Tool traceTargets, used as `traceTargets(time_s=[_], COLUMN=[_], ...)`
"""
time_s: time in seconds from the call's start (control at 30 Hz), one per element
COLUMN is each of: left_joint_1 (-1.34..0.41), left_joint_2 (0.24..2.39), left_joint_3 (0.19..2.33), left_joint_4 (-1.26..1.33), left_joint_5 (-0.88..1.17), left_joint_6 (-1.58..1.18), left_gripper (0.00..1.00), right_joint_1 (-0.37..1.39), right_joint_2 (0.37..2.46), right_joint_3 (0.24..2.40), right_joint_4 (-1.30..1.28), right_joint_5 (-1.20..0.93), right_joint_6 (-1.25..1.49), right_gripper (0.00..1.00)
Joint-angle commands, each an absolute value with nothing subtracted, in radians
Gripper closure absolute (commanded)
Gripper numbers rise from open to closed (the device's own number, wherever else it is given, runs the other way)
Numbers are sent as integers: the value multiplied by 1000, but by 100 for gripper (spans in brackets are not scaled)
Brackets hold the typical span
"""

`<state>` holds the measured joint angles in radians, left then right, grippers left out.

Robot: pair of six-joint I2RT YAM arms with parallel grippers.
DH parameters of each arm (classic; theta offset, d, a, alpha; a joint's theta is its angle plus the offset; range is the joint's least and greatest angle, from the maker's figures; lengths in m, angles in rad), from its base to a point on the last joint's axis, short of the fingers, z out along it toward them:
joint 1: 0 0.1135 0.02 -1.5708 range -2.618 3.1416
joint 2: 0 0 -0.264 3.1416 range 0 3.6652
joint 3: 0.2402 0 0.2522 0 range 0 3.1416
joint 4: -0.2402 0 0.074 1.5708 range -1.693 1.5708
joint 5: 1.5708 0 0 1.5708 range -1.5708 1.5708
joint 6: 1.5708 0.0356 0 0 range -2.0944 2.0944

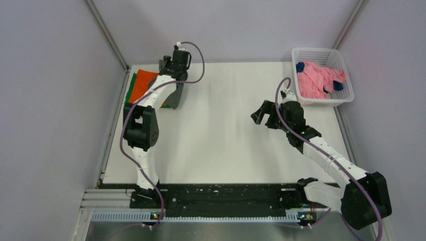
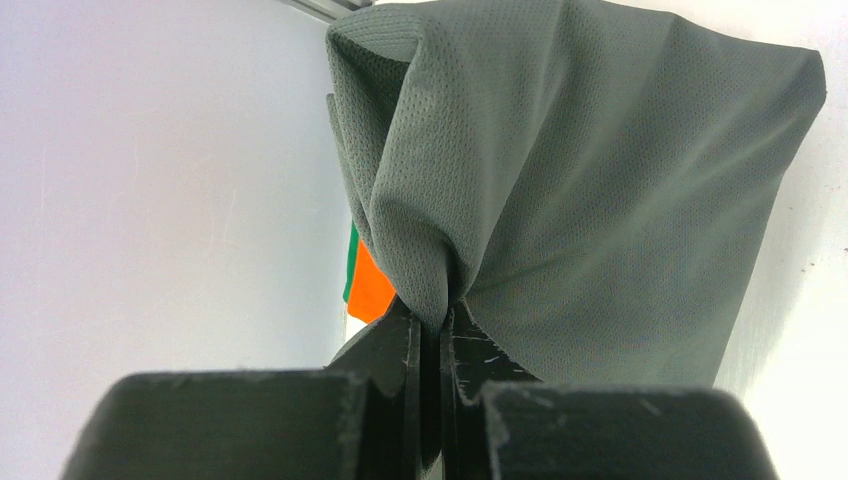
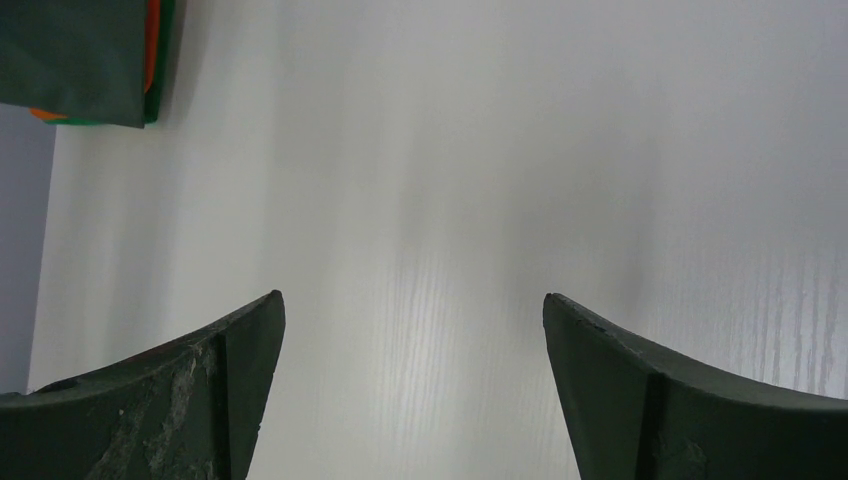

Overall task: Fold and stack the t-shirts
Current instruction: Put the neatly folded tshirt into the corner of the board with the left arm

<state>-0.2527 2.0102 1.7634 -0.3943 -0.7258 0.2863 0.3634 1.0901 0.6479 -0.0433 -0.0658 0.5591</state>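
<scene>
My left gripper moves to the left in the top view next and goes down onto the orange t-shirt [image 1: 145, 80] [image 2: 370, 287] to release, since the olive-grey t-shirt leaves it partly bare.
My left gripper [image 2: 432, 310] is shut on a bunched fold of the dark olive-grey t-shirt [image 2: 580, 200], which drapes from its jaws. In the top view this gripper [image 1: 178, 83] holds the shirt [image 1: 176, 98] at the right edge of a folded stack in the table's far left corner. The stack has an orange t-shirt [image 1: 145, 80] on a green one [image 1: 131, 89]. My right gripper [image 1: 262, 113] is open at the table's middle right, with only bare tabletop between its fingers [image 3: 240, 340]. From there the stack shows far off at upper left, with the olive-grey shirt [image 3: 70, 60] over it.
A white lattice basket [image 1: 346, 80] stands at the far right corner, holding a crumpled pink t-shirt [image 1: 316, 80] and a navy one [image 1: 300, 66]. Grey walls with metal rails close in the table at left, back and right.
</scene>
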Motion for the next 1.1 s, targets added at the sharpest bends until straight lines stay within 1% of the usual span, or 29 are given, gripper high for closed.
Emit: traceTargets(time_s=[0.0, 0.23, 0.6, 1.03, 1.07], left_joint_1=[-241, -225, -140, -12, -8], left_joint_2=[1917, 1908, 2025, 2139, 2143], left_joint_3=[1805, 1814, 1823, 1856, 1862], left_joint_4=[-400, -406, -383, -363, -367], left_joint_5=[-700, -660, -597, -507, -498], left_joint_6=[260, 252, 227, 138, 128], left_gripper=[100, 100, 100, 100, 100], right_joint_1=[353, 350, 347, 344, 344], right_joint_2=[1108, 1108, 1115, 1168, 1170], right_joint_3=[674, 672, 675, 697, 699], right_joint_4=[-26, -30, -49, -56, -59], right_joint_5=[-55, -44, -4, -3, 21], right_joint_6=[545, 544, 532, 522, 521], right_gripper=[1, 1, 1, 1, 1])
